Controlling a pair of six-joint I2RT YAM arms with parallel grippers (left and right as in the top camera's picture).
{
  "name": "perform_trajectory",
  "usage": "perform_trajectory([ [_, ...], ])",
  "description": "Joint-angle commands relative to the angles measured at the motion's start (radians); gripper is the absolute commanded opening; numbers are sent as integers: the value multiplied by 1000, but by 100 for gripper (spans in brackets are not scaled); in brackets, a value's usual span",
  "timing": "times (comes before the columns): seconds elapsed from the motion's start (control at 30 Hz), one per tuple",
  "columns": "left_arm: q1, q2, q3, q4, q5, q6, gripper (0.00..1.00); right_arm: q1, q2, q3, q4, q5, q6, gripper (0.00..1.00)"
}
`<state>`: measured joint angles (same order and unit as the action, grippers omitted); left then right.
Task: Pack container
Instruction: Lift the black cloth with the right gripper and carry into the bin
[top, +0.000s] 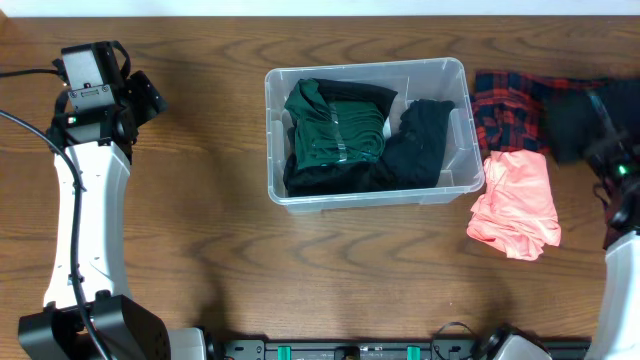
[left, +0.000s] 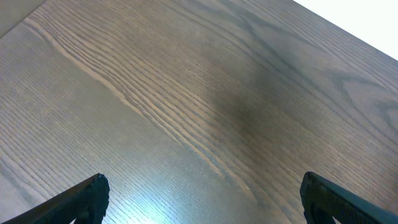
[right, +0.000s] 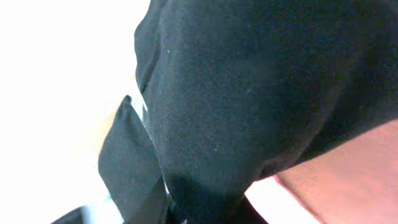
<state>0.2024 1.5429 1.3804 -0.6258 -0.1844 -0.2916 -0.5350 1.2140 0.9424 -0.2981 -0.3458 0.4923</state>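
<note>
I will move my right gripper to the left in the overhead view next, then down over the container's far corner (top: 437, 87) by the plaid garment (top: 508, 108), and release there, because that corner is bare.
The clear plastic container (top: 462, 150) stands at the table's middle. Inside it lie a folded dark green garment (top: 335, 125) and a black garment (top: 420, 145). To its right are a red plaid garment (top: 508, 108), a coral pink garment (top: 515, 200) and another black garment (top: 572, 122). My right gripper (top: 612, 155) is at the far right, shut on that black garment, which fills the right wrist view (right: 249, 81) around the jaws (right: 205, 214). My left gripper (top: 150, 95) is at the far left, open and empty over bare wood (left: 202, 186).
The wooden table (top: 200, 230) runs to a pale wall along the back edge. The coral pink garment also shows at the lower right of the right wrist view (right: 354, 180). The left arm's white link reaches down the left side.
</note>
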Motion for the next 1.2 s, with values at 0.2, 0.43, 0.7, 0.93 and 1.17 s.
perform_trajectory([
  [0.2, 4, -5, 3, -3, -11, 2, 98, 392, -49, 157, 146, -66, -31, 1],
  [0.43, 4, -5, 3, -3, -11, 2, 98, 618, 42, 157, 189, -6, -220, 1],
  [0.7, 4, -5, 3, -3, -11, 2, 98, 673, 176, 166, 182, 25, -353, 1],
  [0.93, 4, -5, 3, -3, -11, 2, 98, 674, 251, 167, 135, -3, -389, 1],
  [1.17, 4, -5, 3, -3, -11, 2, 98, 674, 280, 167, 66, -32, -413, 1],
])
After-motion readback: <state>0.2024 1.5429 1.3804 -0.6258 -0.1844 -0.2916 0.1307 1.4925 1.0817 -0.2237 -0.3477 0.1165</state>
